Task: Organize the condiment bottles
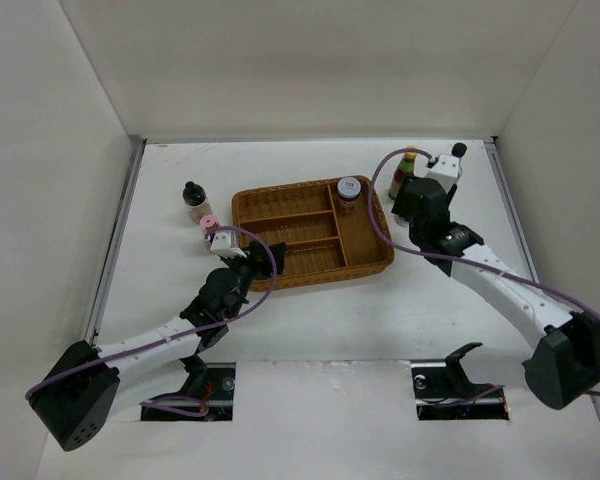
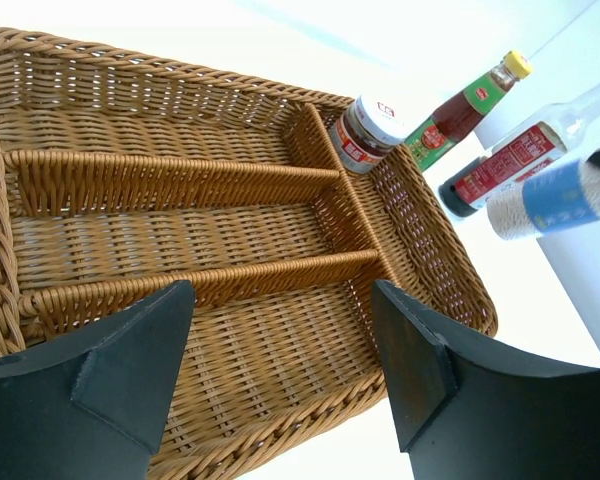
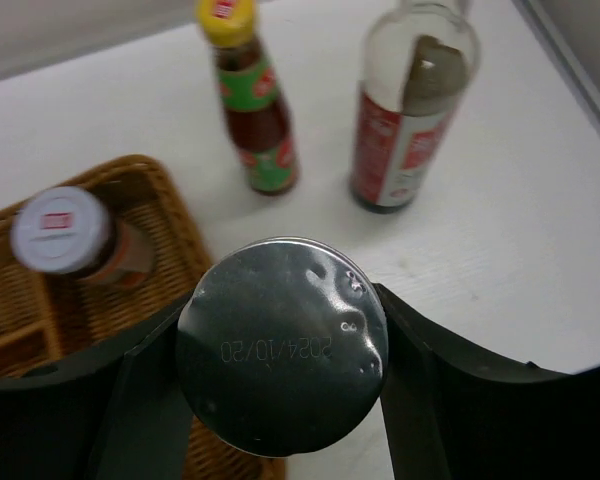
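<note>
The spot beside the white-lidded jar is empty. My right gripper needs to go to the left in the top view and lower over the tray's bottom there.
My right gripper is shut on a stubby silver-lidded jar, held just right of the wicker tray; the jar also shows in the left wrist view. Behind it stand the green-red yellow-capped bottle and the tall black-capped bottle. A white-lidded jar stands in the tray's right compartment. The black-capped tan jar and the pink-capped jar stand left of the tray. My left gripper is open and empty at the tray's near-left edge, beside the pink-capped jar.
The tray has several compartments split by wicker dividers; the left ones hold nothing. White walls enclose the table on three sides. Purple cables loop off both arms, the right one over the tray's right end.
</note>
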Available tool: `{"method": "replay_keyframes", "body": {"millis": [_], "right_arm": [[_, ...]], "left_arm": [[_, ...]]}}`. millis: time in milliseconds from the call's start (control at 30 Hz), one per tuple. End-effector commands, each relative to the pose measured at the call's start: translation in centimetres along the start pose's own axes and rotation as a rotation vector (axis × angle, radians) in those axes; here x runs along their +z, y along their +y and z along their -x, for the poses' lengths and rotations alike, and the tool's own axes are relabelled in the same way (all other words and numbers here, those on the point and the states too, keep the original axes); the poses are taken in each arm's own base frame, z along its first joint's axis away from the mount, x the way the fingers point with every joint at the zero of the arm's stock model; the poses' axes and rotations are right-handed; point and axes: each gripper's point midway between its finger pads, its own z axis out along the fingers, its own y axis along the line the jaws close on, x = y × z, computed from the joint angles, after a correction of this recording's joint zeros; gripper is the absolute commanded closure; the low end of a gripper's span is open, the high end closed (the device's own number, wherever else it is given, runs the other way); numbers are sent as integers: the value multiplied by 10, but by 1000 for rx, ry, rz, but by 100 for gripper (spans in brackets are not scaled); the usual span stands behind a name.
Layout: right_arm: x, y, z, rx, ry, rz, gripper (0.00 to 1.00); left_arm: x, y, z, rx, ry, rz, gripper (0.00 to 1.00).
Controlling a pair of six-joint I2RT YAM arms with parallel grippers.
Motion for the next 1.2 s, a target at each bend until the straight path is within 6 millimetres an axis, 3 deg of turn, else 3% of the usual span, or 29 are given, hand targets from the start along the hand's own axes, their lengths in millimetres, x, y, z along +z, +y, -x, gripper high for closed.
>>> {"method": "replay_keyframes", "body": {"millis": [0, 133, 267, 400, 533, 667, 767, 800, 900, 1033, 1167], "right_arm": [[-25, 47, 55, 97, -149, 139, 47], [-27, 103, 50, 95, -123, 283, 47], [-9, 143, 37, 67, -90, 337, 47], [14, 165, 22, 31, -60, 338, 47], [31, 175, -2, 4, -23, 324, 46], [41, 178, -22, -27, 7, 300, 39], [42, 176, -27, -31, 14, 285, 17], [40, 175, -23, -28, 11, 284, 10], [28, 167, -8, -13, -4, 287, 1], [3, 145, 23, 34, -40, 312, 0], [8, 105, 56, 103, -89, 268, 0]], "left_arm": [[-1, -10, 11, -37, -50, -37, 30], [3, -2, 8, -31, -38, -14, 30], [0, -6, 12, -35, -50, -29, 29], [1, -2, 13, -36, -47, -23, 29], [0, -2, 16, -40, -58, -24, 28], [1, -5, 13, -42, -45, -34, 28], [2, -1, 11, -39, -44, -23, 28], [3, 1, 10, -39, -37, -18, 28], [3, -4, 8, -42, -30, -31, 28], [5, 3, 8, -40, -32, -9, 28], [4, -2, 10, -48, -37, -23, 27]]}}
